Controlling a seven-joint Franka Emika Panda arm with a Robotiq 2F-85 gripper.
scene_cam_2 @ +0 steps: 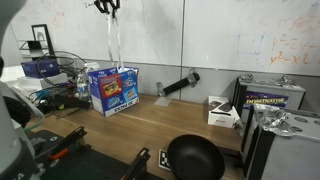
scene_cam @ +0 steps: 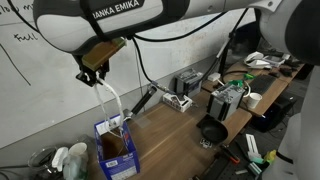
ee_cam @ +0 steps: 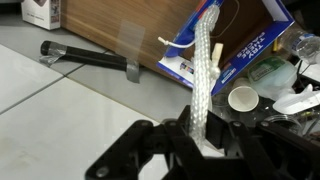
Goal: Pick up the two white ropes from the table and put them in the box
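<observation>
Next, the gripper lowers a little over the blue box's open top (scene_cam: 110,142) (ee_cam: 231,27) and releases the rope, since that opening lies below the gripper, around the rope's end.
My gripper (ee_cam: 200,130) is shut on a white braided rope (ee_cam: 205,70), pinched between the black fingers. In both exterior views the gripper (scene_cam: 95,75) (scene_cam_2: 107,6) hangs high above the blue box (scene_cam: 115,148) (scene_cam_2: 113,88). The rope (scene_cam: 110,102) (scene_cam_2: 113,40) dangles straight down from it, and its lower end reaches into the box's open top (ee_cam: 235,45). A thinner white strand (ee_cam: 172,42) shows at the box's rim; I cannot tell whether it is a separate rope. The box stands on the brown table (scene_cam: 170,140) by the wall.
A black pan (scene_cam: 212,130) (scene_cam_2: 195,158) sits near the table's front. A black bar-shaped tool (scene_cam: 145,100) (scene_cam_2: 178,85) (ee_cam: 85,57) leans at the wall. A white cup (ee_cam: 241,99) and clutter lie beside the box. Grey electronics (scene_cam_2: 272,95) and a small white carton (scene_cam_2: 222,112) stand further along.
</observation>
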